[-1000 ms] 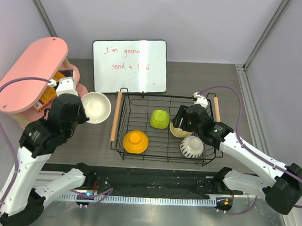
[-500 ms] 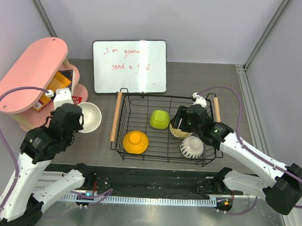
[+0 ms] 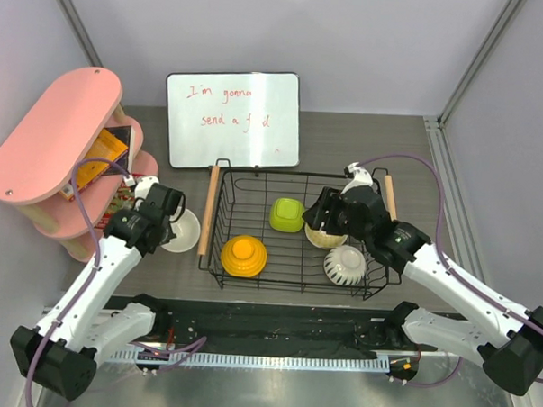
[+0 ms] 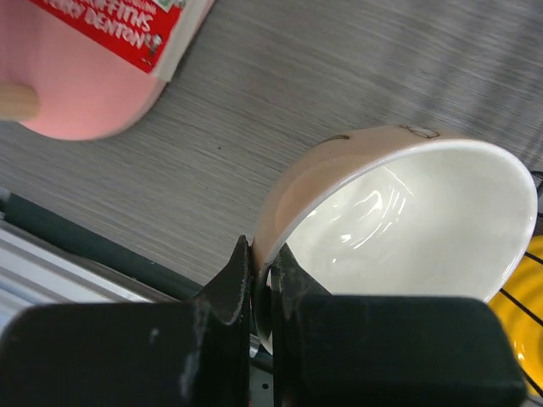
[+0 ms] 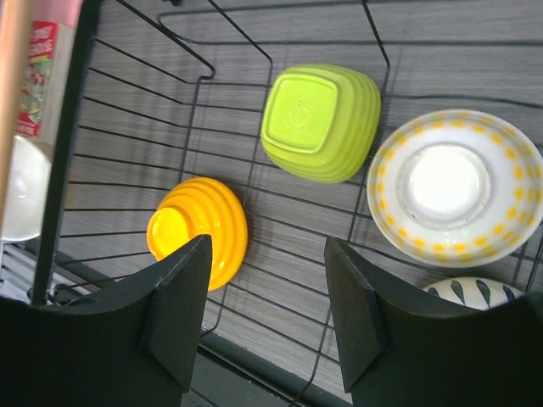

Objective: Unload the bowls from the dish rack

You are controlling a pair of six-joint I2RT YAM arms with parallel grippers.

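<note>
The left gripper next needs to lower the tilted cream-white bowl it is holding onto the clear tabletop below, beside the dish rack's wooden handle, and let go of the bowl's rim.
My left gripper (image 4: 263, 264) is shut on the rim of a cream-white bowl (image 4: 407, 220), which is tilted low over the table. From above, this bowl (image 3: 183, 233) sits just left of the dish rack (image 3: 273, 174), beside its wooden handle (image 3: 205, 220). Inside the rack lie an upside-down orange-yellow bowl (image 5: 199, 233), an upside-down lime green bowl (image 5: 321, 123), a white bowl with yellow dots (image 5: 454, 188) and a ribbed white bowl (image 3: 345, 264). My right gripper (image 5: 267, 284) hangs open over the rack floor, holding nothing, with the orange-yellow bowl by its left finger.
A pink oval shelf (image 3: 49, 144) with books (image 3: 107, 151) stands at the left, close to my left arm. A whiteboard (image 3: 233, 119) leans behind the rack. A black strip (image 3: 275, 325) runs along the table's near edge.
My left arm has swung down and to the right, carrying the cream-white bowl low beside the rack's left handle. The right gripper stays over the rack, its jaws slightly narrower.
</note>
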